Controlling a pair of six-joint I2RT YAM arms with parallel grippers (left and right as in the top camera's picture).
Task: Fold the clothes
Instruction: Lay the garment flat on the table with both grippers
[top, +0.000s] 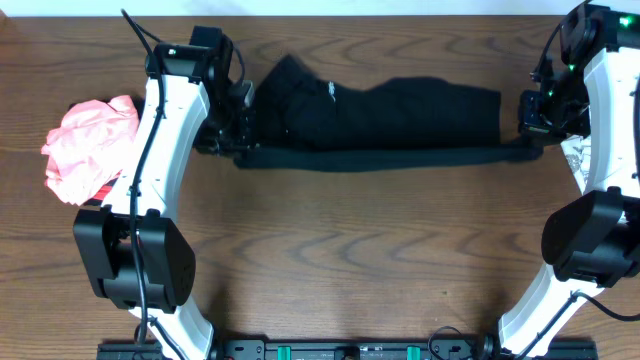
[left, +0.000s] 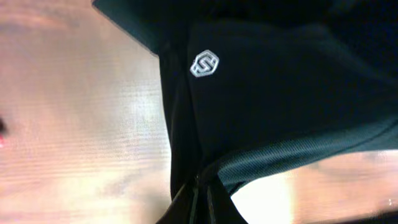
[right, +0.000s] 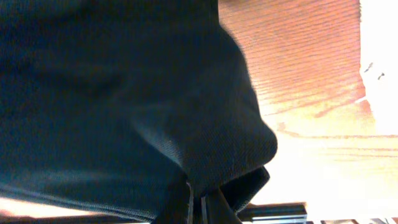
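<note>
The black garment's near edge is straight between both arms. Next, my left gripper needs to move back and down to the bare tabletop nearer my base and release that edge.
A large black garment (top: 380, 115) lies stretched across the back of the wooden table, its near edge pulled into a straight line between both arms. My left gripper (top: 237, 150) is shut on its left end; the left wrist view shows the black cloth (left: 280, 93) with a small white logo (left: 204, 63) running down into the closed jaws (left: 202, 205). My right gripper (top: 530, 138) is shut on the right end, with black fabric (right: 124, 93) bunched over its closed jaws (right: 198, 208). A coral-pink garment (top: 88, 145) lies crumpled at the far left.
A white patterned cloth (top: 578, 155) peeks out beside the right arm at the table's right edge. The wooden table (top: 350, 260) stretches toward the front, where the arm bases and a black rail (top: 350, 350) stand.
</note>
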